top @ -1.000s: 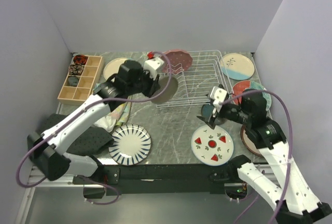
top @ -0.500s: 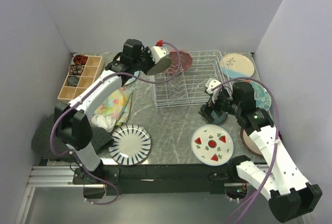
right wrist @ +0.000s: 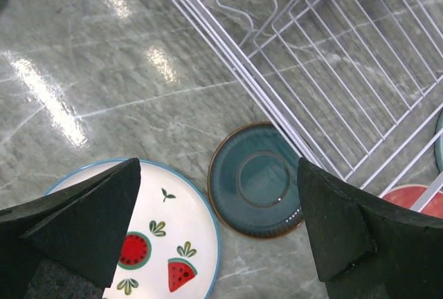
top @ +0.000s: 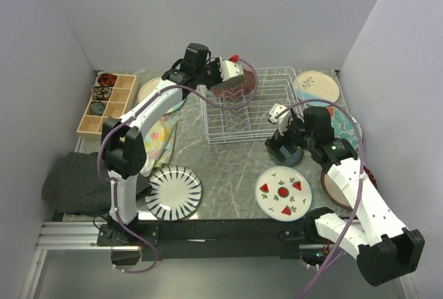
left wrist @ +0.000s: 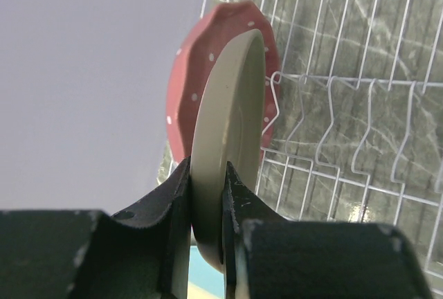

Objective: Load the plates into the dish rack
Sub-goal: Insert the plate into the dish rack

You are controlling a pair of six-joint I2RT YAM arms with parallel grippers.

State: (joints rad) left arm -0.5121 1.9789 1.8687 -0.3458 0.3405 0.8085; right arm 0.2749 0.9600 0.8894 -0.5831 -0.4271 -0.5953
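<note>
My left gripper will next lower the taupe plate toward the rack's wire slot just beside the pink dotted plate.
My left gripper is shut on the rim of a taupe plate, held on edge over the back left corner of the white wire dish rack. The plate is right beside a pink dotted plate that stands in the rack. My right gripper is open and empty above a dark teal plate, which lies flat by the rack's front edge. A watermelon-print plate lies next to it. In the top view the left gripper is at the rack and the right gripper is in front of it.
A navy-white striped plate lies front left and a cream-and-blue plate back right. More plates sit at the right, under my right arm. At the left are a wooden compartment box, a floral cloth and a dark cloth.
My left arm has swung the taupe plate towards the back, from over the rack's front left part to its back left corner by the pink plate. My right gripper has moved slightly back, over the teal plate.
</note>
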